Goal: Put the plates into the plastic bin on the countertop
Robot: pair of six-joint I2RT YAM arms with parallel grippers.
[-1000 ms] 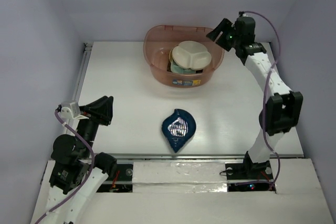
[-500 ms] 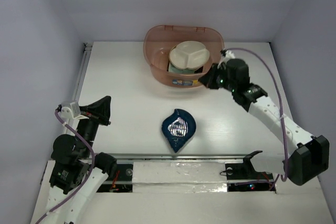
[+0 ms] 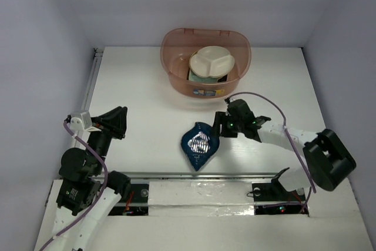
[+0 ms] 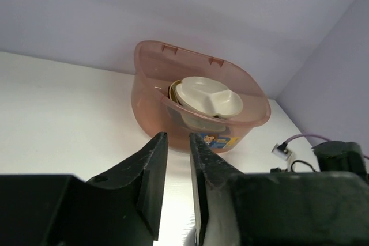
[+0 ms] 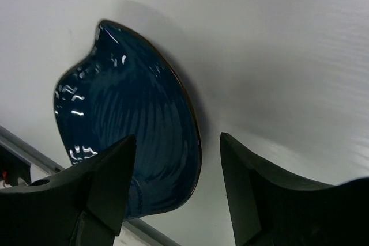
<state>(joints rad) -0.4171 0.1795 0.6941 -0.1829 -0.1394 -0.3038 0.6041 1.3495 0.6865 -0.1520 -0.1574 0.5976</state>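
My right gripper lowers its open fingers astride the dark blue plate's curved rim (image 3: 217,141) (image 5: 199,154) next and closes them, since that rim lies just below the gripper, between them.
The dark blue leaf-shaped plate (image 3: 200,144) lies on the white countertop (image 3: 141,86) near the front edge; it also shows in the right wrist view (image 5: 124,125). My right gripper (image 3: 216,126) is open and low at the plate's right rim, its jaws straddling that edge (image 5: 179,142). The pinkish-brown plastic bin (image 3: 176,74) stands at the back and holds stacked plates, with the white three-section plate (image 3: 212,62) on top. My left gripper (image 3: 120,123) is empty at the left, jaws nearly closed with a thin gap (image 4: 179,142), facing the bin (image 4: 155,96).
A metal rail (image 3: 89,89) runs along the countertop's left edge. Another rail strip (image 3: 235,176) runs along the front edge just in front of the plate. Grey walls close in the back and sides.
My right arm swung from above the bin down and toward the front, and its open gripper now sits at the blue plate's right rim. The left arm barely moved.
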